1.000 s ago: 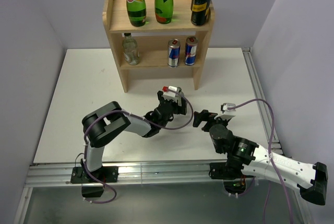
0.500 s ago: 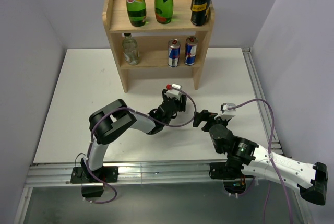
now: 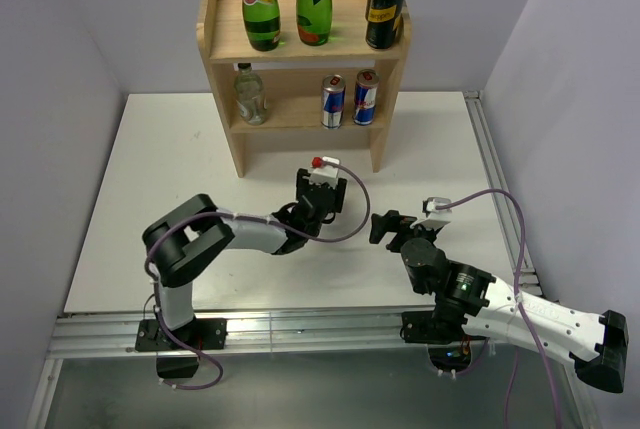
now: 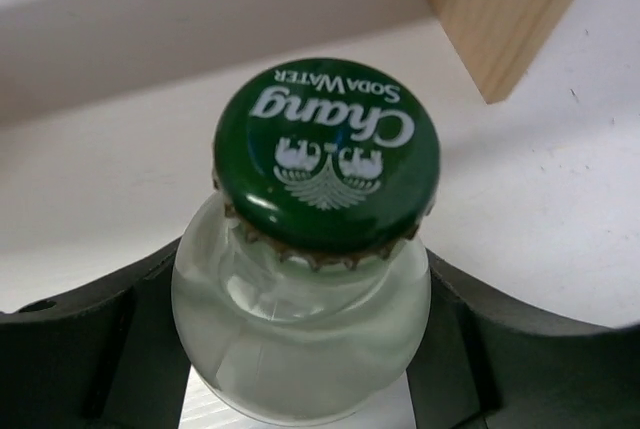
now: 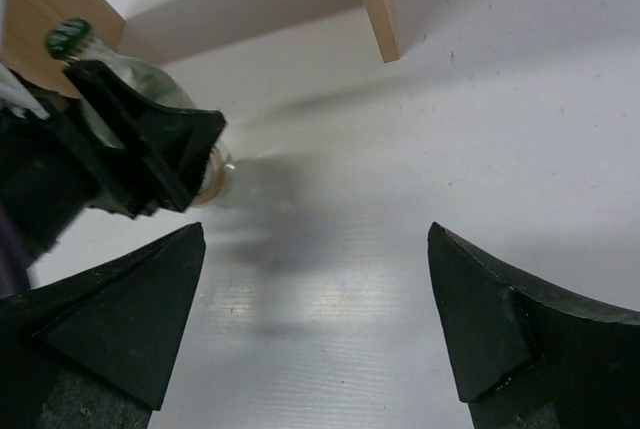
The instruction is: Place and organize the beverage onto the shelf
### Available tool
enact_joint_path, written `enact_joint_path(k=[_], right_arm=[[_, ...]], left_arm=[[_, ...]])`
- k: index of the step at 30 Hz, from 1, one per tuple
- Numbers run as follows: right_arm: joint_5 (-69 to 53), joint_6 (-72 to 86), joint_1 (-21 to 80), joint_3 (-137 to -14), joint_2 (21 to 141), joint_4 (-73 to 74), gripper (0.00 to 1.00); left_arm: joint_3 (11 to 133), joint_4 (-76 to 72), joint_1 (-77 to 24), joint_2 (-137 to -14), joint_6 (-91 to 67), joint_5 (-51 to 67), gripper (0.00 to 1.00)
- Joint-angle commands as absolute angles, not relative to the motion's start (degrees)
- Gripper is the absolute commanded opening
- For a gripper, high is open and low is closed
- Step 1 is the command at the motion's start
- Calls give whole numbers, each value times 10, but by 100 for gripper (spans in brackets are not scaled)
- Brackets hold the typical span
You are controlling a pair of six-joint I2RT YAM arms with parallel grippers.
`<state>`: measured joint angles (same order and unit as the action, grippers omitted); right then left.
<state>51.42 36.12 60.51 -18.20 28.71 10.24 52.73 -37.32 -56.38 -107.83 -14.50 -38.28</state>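
Note:
The left gripper lifts outward and to its left in the top view next, into the free gap on the shelf's lower level, and releases there.
My left gripper (image 3: 320, 192) is shut on the body of a clear glass soda-water bottle (image 4: 300, 339) with a green cap (image 4: 327, 149). It is just in front of the shelf (image 3: 305, 49). In the top view the wrist hides the bottle. The right wrist view shows the bottle (image 5: 160, 89) leaning in the black jaws, its base close to the table. My right gripper (image 3: 385, 226) stands open to the right of it, nothing between its fingers (image 5: 150, 299). The shelf's top tier holds two green bottles (image 3: 262, 9) and two black cans (image 3: 386, 4).
On the lower tier stand a clear bottle (image 3: 249, 94) and two blue-and-silver cans (image 3: 333, 101). The shelf's right side panel (image 4: 500, 9) rises just beyond the held bottle. The white table (image 3: 160, 169) ends at a metal rail (image 3: 300, 324) in front. Grey walls close in on both sides.
My left gripper has closed on the bottle's body and shifted slightly left. The left elbow has swung outward to the left. The right arm has not moved.

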Motion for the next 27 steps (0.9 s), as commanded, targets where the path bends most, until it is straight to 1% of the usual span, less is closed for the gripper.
enact_joint_path(k=[1, 6, 13, 18, 27], right_arm=[[529, 363, 607, -175, 290, 83, 99], [528, 362, 607, -175, 290, 83, 99], [527, 361, 606, -176, 293, 82, 99], [529, 361, 607, -177, 297, 81, 99], [527, 361, 607, -176, 296, 80, 99]], left_arm=[[559, -368, -555, -961, -113, -441, 0], [599, -295, -523, -883, -111, -440, 0], [684, -247, -474, -846, -76, -429, 0], [756, -211, -438, -855, -69, -412, 0], [795, -212, -408, -887, -72, -397, 0]])
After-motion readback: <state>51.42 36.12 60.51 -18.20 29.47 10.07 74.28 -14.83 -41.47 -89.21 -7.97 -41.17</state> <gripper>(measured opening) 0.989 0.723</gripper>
